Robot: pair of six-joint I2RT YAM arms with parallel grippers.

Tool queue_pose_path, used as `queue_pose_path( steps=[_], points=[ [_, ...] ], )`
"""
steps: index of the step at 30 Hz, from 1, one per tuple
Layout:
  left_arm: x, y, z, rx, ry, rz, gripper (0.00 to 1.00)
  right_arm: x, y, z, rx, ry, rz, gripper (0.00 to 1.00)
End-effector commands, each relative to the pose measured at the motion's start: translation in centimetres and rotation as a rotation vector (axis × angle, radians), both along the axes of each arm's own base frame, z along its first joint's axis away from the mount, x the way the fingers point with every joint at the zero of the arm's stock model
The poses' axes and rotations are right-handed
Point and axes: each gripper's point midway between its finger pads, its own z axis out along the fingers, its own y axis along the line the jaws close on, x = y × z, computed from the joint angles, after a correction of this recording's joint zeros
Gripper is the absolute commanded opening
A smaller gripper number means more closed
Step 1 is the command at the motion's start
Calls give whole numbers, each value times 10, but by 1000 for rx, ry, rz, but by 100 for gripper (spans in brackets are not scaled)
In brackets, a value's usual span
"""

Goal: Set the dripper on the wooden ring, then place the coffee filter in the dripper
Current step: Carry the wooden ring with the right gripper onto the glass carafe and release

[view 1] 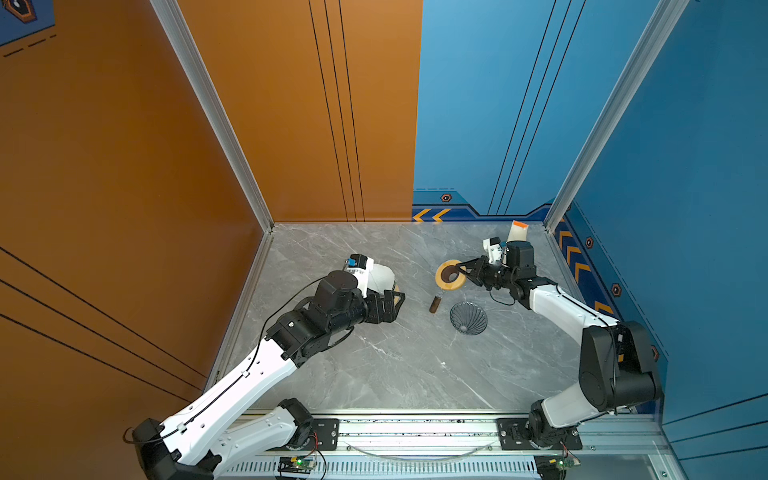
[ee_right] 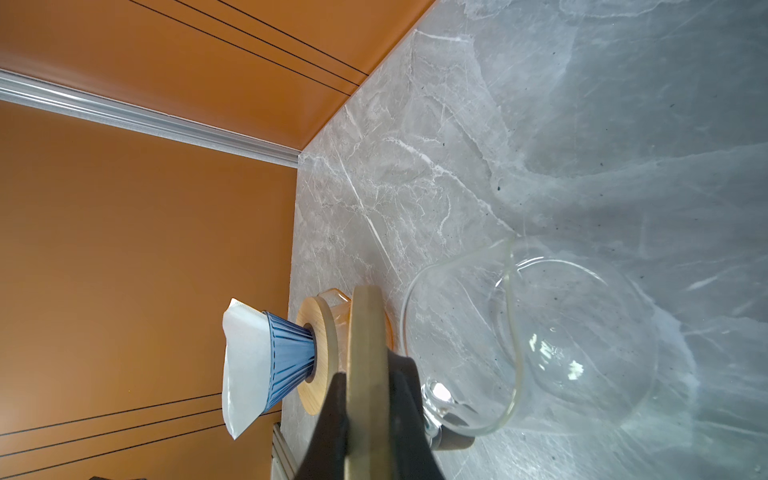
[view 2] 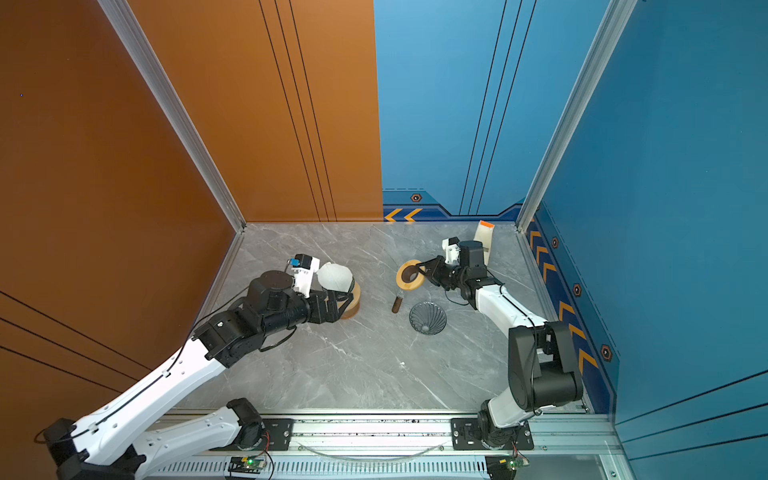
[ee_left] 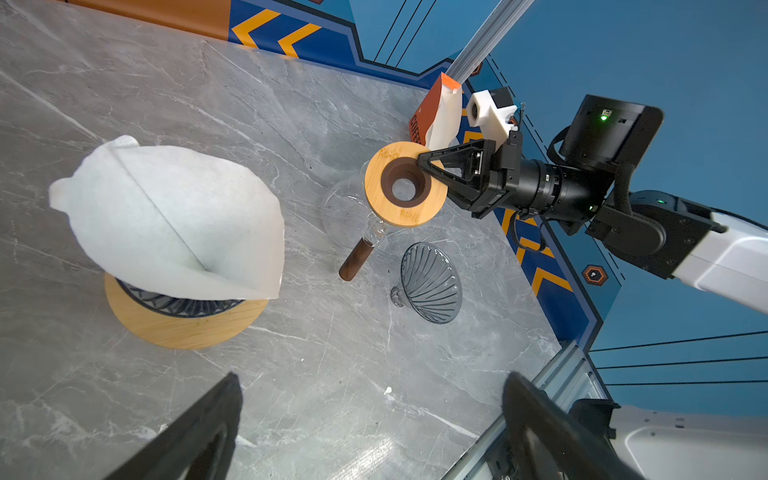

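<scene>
The second wooden ring is still above the carafe, so the robot's right gripper needs to lower it onto the carafe's opening (ee_right: 462,336) next and let go of the ring's rim there.
The white paper coffee filter (ee_left: 166,216) (view 2: 334,277) (ee_right: 245,365) stands in a blue ribbed dripper (ee_right: 289,365) (ee_left: 178,305), which rests on a wooden ring (ee_left: 183,328) on the left of the table. My left gripper (ee_left: 372,376) (view 1: 398,306) (view 2: 347,305) is open just in front of that ring, with only bare table between its fingers. My right gripper (ee_right: 368,370) (view 1: 457,269) (view 2: 417,266) is shut on the rim of a second wooden ring (ee_left: 405,183) (view 1: 450,274), held over a clear glass carafe (ee_right: 561,332) (ee_left: 345,212).
A grey ribbed glass dripper cone (view 1: 468,318) (view 2: 427,318) (ee_left: 432,282) stands upright on its narrow end near the carafe's brown handle (view 1: 435,304) (ee_left: 357,259). A coffee bag (view 1: 517,230) (ee_left: 440,112) stands in the back right corner. Walls enclose the marble table (view 1: 374,365).
</scene>
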Motion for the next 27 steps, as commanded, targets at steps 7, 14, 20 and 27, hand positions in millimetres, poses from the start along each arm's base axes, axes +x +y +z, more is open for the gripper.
queue_pose_path(
  steps=[7, 14, 20, 27],
  points=[
    [-3, 2, -8, 14, 23, -7, 98, 15, -2, 7, 56, -35, -9, 0],
    [-2, 1, -10, 10, 34, -8, 98, 19, -5, -4, 74, 0, -21, 0],
    [-2, 1, -11, 10, 35, -5, 98, 17, -7, -14, 74, 20, -29, 1],
    [-2, -1, -13, 2, 42, -8, 98, 17, -10, -20, 67, 32, -38, 15]
  ],
)
